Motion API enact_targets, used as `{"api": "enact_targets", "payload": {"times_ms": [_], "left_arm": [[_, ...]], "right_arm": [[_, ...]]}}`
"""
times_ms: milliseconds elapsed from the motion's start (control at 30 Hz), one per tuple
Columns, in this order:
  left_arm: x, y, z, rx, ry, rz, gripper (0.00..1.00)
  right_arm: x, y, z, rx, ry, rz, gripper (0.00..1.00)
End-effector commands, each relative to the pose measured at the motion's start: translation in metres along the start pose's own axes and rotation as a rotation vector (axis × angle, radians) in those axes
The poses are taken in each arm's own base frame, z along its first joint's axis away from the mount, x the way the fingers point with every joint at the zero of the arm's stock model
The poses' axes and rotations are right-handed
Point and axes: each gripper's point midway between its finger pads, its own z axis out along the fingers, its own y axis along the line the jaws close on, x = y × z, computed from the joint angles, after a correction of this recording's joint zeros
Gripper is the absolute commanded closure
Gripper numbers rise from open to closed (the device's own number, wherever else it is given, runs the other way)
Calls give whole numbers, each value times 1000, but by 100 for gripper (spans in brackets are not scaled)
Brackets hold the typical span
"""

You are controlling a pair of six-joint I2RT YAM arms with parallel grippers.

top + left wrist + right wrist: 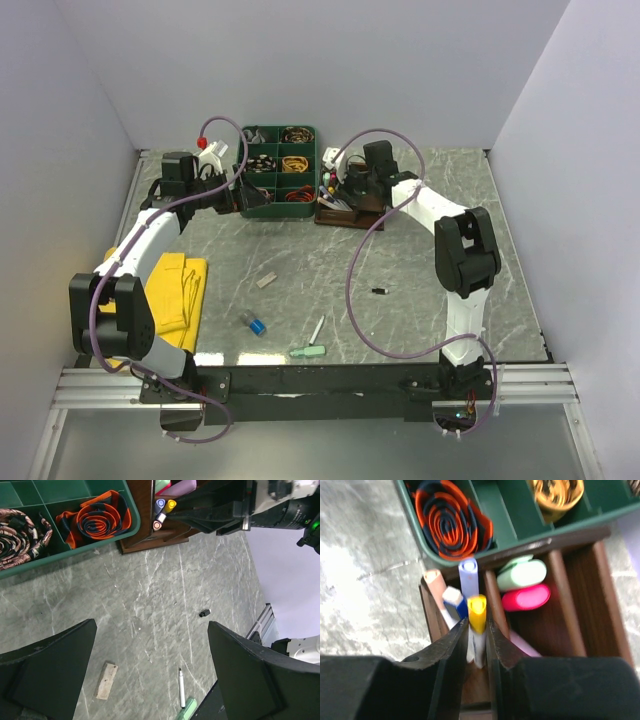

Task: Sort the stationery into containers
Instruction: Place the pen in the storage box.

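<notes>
My left gripper swings back and down onto the white pen's body next, since the pen lies below and to its right in the top view.
The dark brown wooden organiser stands at the back, beside a green tray. My right gripper reaches into its front compartment. The jaws stand slightly apart around a yellow-capped pen that stands among other pens. A mint highlighter and a pink one lie in the adjoining compartment. My left gripper hovers wide open above the table, holding nothing. Loose on the table lie a white pen, a mint green piece, a beige block, a small black bit and a blue cap.
A green divided tray of coiled bands sits left of the organiser, touching it. A yellow cloth lies at the left under the left arm. The right arm's purple cable loops over the table middle. White walls close in three sides.
</notes>
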Motion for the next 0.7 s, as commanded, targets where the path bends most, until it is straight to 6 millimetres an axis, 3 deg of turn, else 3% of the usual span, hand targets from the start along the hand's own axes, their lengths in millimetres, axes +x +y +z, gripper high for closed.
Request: {"api": "enact_targets", "payload": {"times_ms": [0, 233, 333, 367, 467, 500, 533, 567, 600, 667], "left_arm": [[-18, -24, -6, 68, -49, 59, 1], [-24, -25, -10, 26, -69, 117, 0], [-13, -32, -10, 12, -38, 165, 0], [-6, -28, -12, -39, -23, 210, 1], [25, -44, -7, -64, 44, 296, 1], [46, -58, -1, -47, 98, 323, 1], [60, -62, -1, -54, 122, 341, 1], [67, -59, 2, -102, 128, 361, 1], [89, -65, 7, -99, 179, 378, 1], [105, -59, 11, -152, 217, 364, 1]], "right_arm": [[-1, -14, -19, 71, 44, 16, 69], [-20, 1, -45, 62, 28, 24, 63], [-34, 10, -63, 55, 13, 22, 62], [-39, 14, -68, 51, 5, 35, 62], [-55, 41, -92, 12, -28, 54, 61], [-48, 57, -94, -15, -13, 73, 61], [-60, 64, -109, 3, -41, 83, 60], [-62, 73, -114, 2, -47, 97, 60], [-52, 84, -116, -1, -35, 133, 60], [-56, 93, -135, 41, -52, 208, 59]]}}
